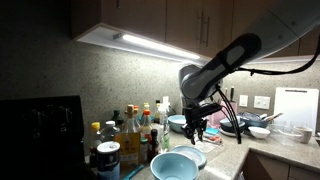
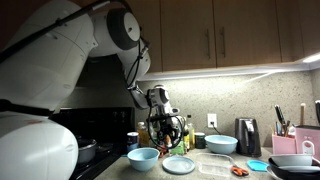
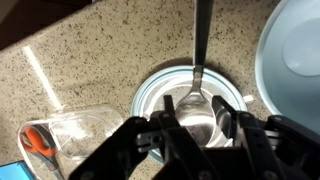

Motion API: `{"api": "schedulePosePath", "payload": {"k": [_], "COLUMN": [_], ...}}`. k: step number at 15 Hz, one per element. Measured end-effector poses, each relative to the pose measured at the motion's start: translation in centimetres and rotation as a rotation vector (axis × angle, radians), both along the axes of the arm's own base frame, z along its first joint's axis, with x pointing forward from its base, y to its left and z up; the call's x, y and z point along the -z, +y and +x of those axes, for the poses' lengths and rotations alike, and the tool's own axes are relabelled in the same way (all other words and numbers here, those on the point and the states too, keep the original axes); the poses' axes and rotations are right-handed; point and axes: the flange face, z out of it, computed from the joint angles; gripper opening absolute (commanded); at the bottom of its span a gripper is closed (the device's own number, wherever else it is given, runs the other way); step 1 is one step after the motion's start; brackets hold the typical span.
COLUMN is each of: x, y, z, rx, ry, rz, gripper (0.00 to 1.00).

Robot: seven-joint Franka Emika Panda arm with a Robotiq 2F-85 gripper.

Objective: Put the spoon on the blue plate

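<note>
The spoon still hangs above the plate, so my gripper should move down and toward the clear container, onto the pale blue plate, and release it there.
The pale blue round plate lies on the speckled counter directly under my gripper. It also shows in both exterior views. My gripper points straight down and is shut on the metal spoon. The spoon's bowl sits between the fingers and its handle sticks out past the plate's rim. In both exterior views my gripper hangs a little above the plate. The spoon is too small to make out there.
A deep light blue bowl stands right beside the plate. A clear plastic container with an orange item next to it lies on the plate's other side. Several bottles stand at the back.
</note>
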Motion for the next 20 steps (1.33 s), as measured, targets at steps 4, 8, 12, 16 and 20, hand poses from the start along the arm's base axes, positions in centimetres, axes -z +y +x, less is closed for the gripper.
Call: {"api": "schedulePosePath", "payload": {"k": [4, 8, 12, 16, 20], "x": [1.4, 4.6, 6.5, 6.9, 8.2], "y": [-0.6, -2.3, -2.6, -2.3, -2.3], "z": [1.5, 5.2, 8.7, 9.6, 10.1], "rx": [-0.004, -0.038, -0.114, -0.122, -0.120], "ry": [0.004, 0.020, 0.037, 0.034, 0.042], "rz": [-0.003, -0.017, -0.023, -0.023, -0.022], "gripper": [0.18, 0.18, 0.43, 0.18, 0.18]}}
